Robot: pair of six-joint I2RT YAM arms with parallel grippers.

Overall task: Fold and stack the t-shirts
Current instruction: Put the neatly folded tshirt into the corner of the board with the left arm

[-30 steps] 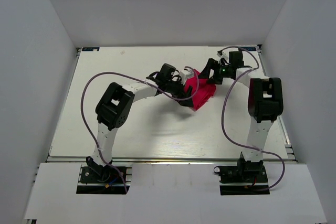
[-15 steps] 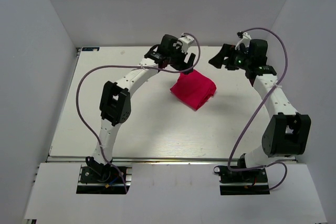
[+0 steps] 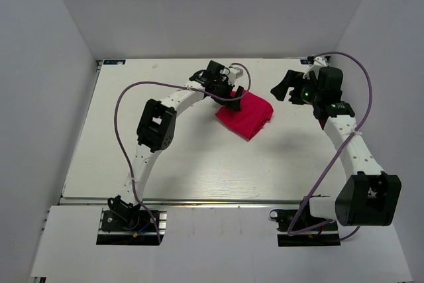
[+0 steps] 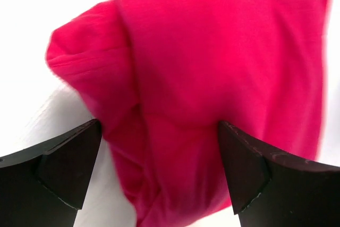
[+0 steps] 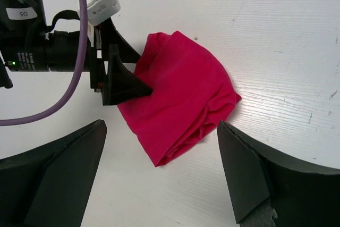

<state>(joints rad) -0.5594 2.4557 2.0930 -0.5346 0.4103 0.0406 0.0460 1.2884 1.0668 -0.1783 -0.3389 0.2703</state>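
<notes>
My left gripper should next stay low in place and close its open fingers on the cloth, because the t-shirt's edge [image 4: 156, 150] is between them.
The crimson-pink t-shirt [image 3: 246, 114] lies folded into a small bundle at the back middle of the white table [image 3: 165, 157]. My left gripper [image 3: 233, 93] is open at the shirt's back left edge. In the left wrist view its fingers straddle the shirt [image 4: 212, 62], with my left gripper [image 4: 159, 171] low over the cloth. My right gripper [image 3: 279, 90] is open and empty, up off the table to the right of the shirt. The right wrist view shows the shirt [image 5: 180, 99], the left gripper [image 5: 123, 84] touching its edge, and my right gripper [image 5: 159, 171]. No white tag shows.
White walls close in the table on the left, back and right. Purple cables [image 3: 122, 97] loop from both arms. The left arm's elbow [image 3: 156, 126] stands over the table's middle left.
My left gripper came down from the back edge onto the shirt's back left edge. My right gripper rose and moved to the right. The shirt stayed in place.
</notes>
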